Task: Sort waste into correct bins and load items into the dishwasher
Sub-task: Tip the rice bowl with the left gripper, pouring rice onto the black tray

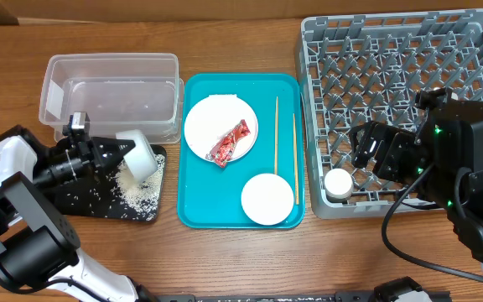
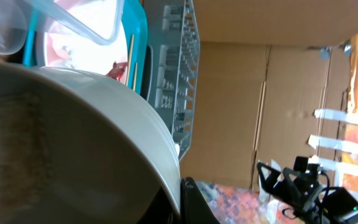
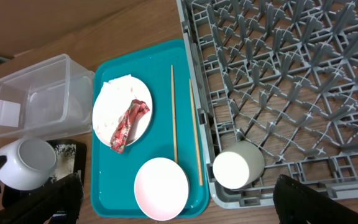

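The left gripper turns its bowl upright and brings it down onto the teal tray's bare corner (image 1: 210, 196) beside the pink bowl next, as the black tray (image 1: 82, 201) holds rice.
My left gripper (image 1: 124, 152) is shut on the white bowl (image 1: 142, 154), tipped on its side over the black tray (image 1: 82, 201). Rice grains (image 1: 137, 191) lie on that tray under the bowl. In the left wrist view the bowl (image 2: 73, 137) fills the left side, its rim between the fingers (image 2: 188, 199). My right gripper (image 1: 366, 149) is open and empty above the dish rack (image 1: 409, 75), just behind the small white cup (image 1: 339, 184) lying in the rack's front-left corner. The white plate (image 1: 212, 126) holds the red wrapper (image 1: 229, 143). A white napkin lies on the plate, under the wrapper.
The teal tray (image 1: 195, 210) also holds two chopsticks (image 1: 277, 134) and the pink bowl (image 1: 267, 200). The clear tub (image 1: 111, 92) stands behind the black tray, with nothing in it. Bare wooden table runs along the front edge.
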